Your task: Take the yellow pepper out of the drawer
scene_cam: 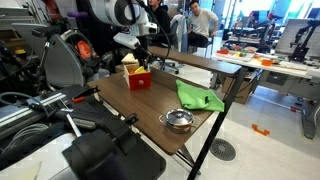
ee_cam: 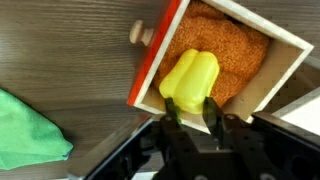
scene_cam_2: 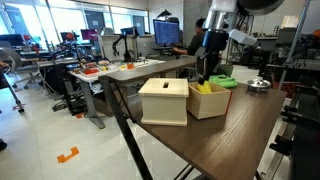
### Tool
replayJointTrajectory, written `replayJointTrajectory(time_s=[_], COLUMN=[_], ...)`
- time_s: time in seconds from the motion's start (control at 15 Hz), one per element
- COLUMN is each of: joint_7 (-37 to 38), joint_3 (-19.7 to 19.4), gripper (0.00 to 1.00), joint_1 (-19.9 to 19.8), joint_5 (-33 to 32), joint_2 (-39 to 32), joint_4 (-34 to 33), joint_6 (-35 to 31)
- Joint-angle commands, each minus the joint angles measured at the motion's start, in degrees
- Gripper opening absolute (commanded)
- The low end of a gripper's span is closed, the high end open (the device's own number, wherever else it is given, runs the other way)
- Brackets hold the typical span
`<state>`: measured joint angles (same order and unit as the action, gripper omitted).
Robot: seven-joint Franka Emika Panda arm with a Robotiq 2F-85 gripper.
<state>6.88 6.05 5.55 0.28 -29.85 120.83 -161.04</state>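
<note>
Next, my gripper rises past the drawer's sides, crosses left in the wrist view to the bare tabletop beyond the drawer's red front, and lowers there to release.
In the wrist view the yellow pepper lies in the open drawer, a pale-walled box with a red front, a pale knob and a crumpled orange cloth inside. My gripper is right over the drawer's near wall, and its two dark fingers are closed on the pepper's lower end. In both exterior views the gripper reaches down into the drawer on the wooden table. A speck of yellow shows at its top.
A pale boxy unit stands beside the drawer. A green cloth lies on the table, with a steel pot near the table's edge. Chairs and other desks surround the table.
</note>
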Motion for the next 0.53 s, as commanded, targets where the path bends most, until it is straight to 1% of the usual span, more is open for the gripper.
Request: replayJointTrajectory(time_s=[0.0,0.47], joint_7=[-2.7,-4.7], joint_3=[0.8,2.0], gripper=[0.08,0.08], joint_1=[-1.4,-2.6], joint_5=[2.2,3.6], joint_2=[-2.4,-0.8], joint_4=[-2.7,-1.9], joint_6=[2.2,3.5])
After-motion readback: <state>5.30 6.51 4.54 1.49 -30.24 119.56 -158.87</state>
